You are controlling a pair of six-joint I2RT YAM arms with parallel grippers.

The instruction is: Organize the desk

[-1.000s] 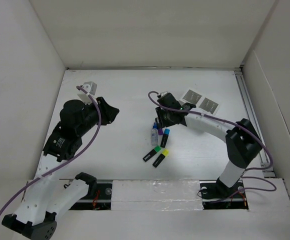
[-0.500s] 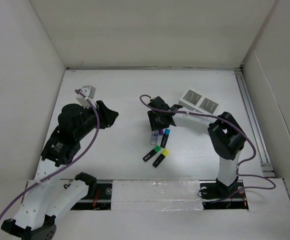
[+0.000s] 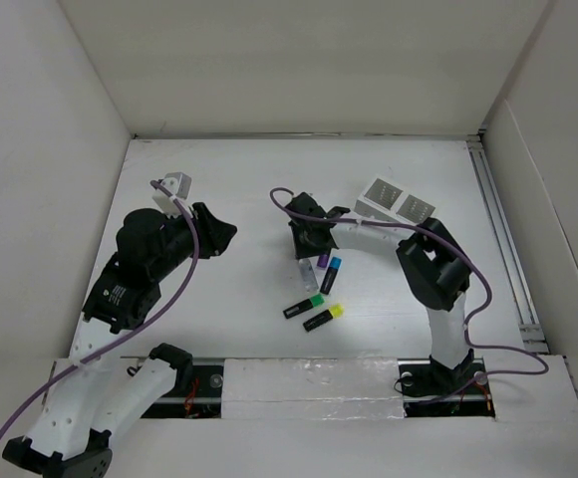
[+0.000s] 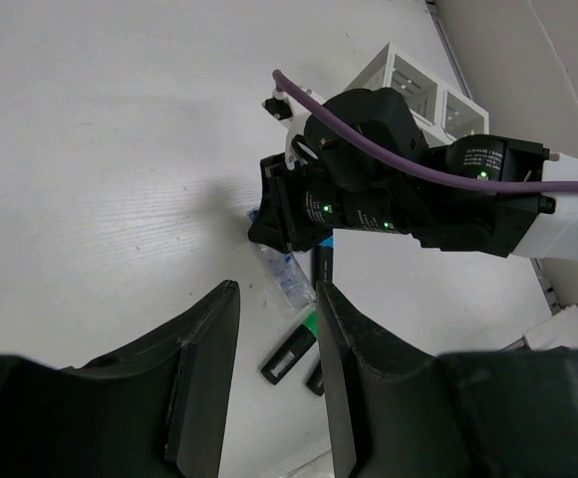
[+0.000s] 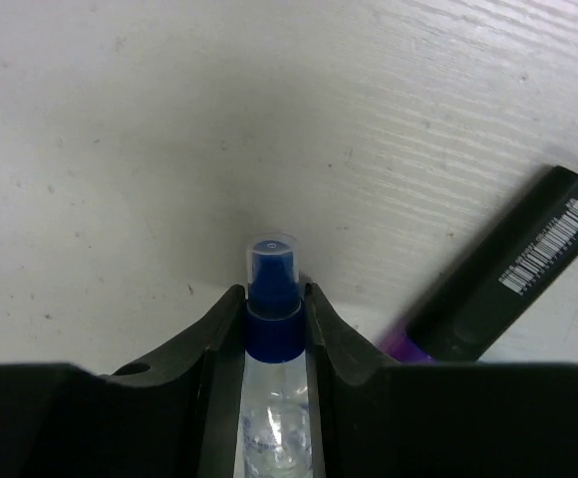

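Note:
I need to lift my right gripper across next and lower the bottle (image 3: pixel 306 271) into the rail-side section (image 3: pixel 415 209) to let go of it, because that section is to the gripper's right in the top view.
The desk (image 3: pixel 239 179) is a white tabletop walled by white panels. A clear spray bottle (image 3: pixel 306 271) with a blue cap lies near its middle. My right gripper (image 3: pixel 304 242) is shut on the bottle's blue collar (image 5: pixel 272 334), with one finger on each side. A purple-tipped marker (image 3: pixel 323 261) lies just right of the bottle and also shows in the right wrist view (image 5: pixel 513 274). Blue (image 3: pixel 331 274), green (image 3: pixel 304 306) and yellow (image 3: pixel 323 318) markers lie nearby. My left gripper (image 3: pixel 219 234) is open and empty, raised left of the group. Its fingers (image 4: pixel 204 378) frame the bottle (image 4: pixel 284 281).
A small white two-compartment slotted box (image 3: pixel 397 202) stands at the back right, and also shows in the left wrist view (image 4: pixel 419 85). A metal rail (image 3: pixel 503 229) runs along the right wall. The right arm's purple cable (image 3: pixel 389 227) loops above the markers.
My right gripper has moved left and its arm has folded in, so the jaws now sit on the bottle's cap end. The left arm has barely moved.

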